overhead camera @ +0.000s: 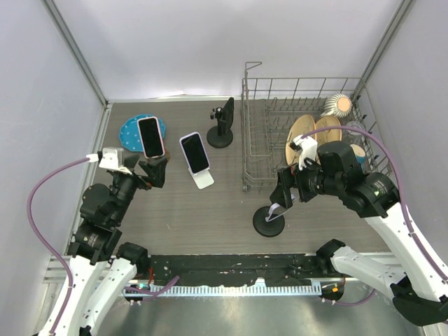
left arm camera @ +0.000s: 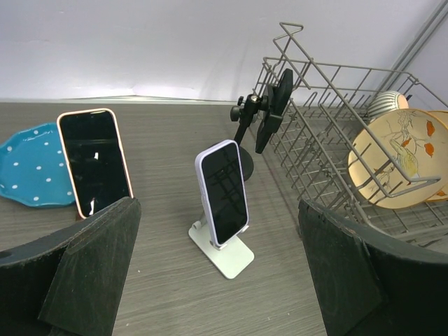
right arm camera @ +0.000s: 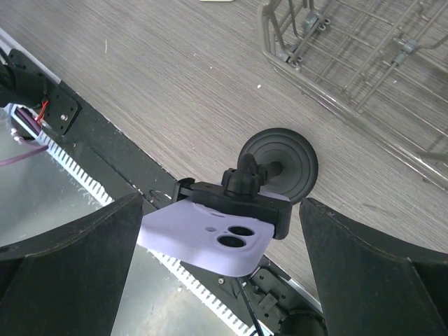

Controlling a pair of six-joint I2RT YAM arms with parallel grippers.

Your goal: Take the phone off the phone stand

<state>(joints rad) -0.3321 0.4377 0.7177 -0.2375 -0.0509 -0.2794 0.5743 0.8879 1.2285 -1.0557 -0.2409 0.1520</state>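
Observation:
The left gripper swings to the right in the top view next and turns onto the lavender-cased phone, because the black stand still holds it clamped.
A lavender-cased phone (right arm camera: 210, 234) is clamped upright in a black stand with a round base (right arm camera: 280, 157); in the top view the phone (overhead camera: 277, 208) and the base (overhead camera: 268, 224) sit near the table's front. My right gripper (right arm camera: 220, 231) is open, with one finger on either side of the phone, not closed on it; it also shows in the top view (overhead camera: 285, 194). A second phone (left arm camera: 222, 192) leans on a white stand (left arm camera: 227, 255) at mid table. My left gripper (left arm camera: 218, 231) is open and empty, short of that stand.
A pink-cased phone (left arm camera: 93, 159) stands propped by a blue dotted plate (left arm camera: 24, 168). An empty black clamp stand (left arm camera: 269, 108) is at the back. A wire dish rack (overhead camera: 266, 136) holding plates (overhead camera: 308, 133) fills the right side. The table's front rail (right arm camera: 84, 140) lies in front of the right gripper.

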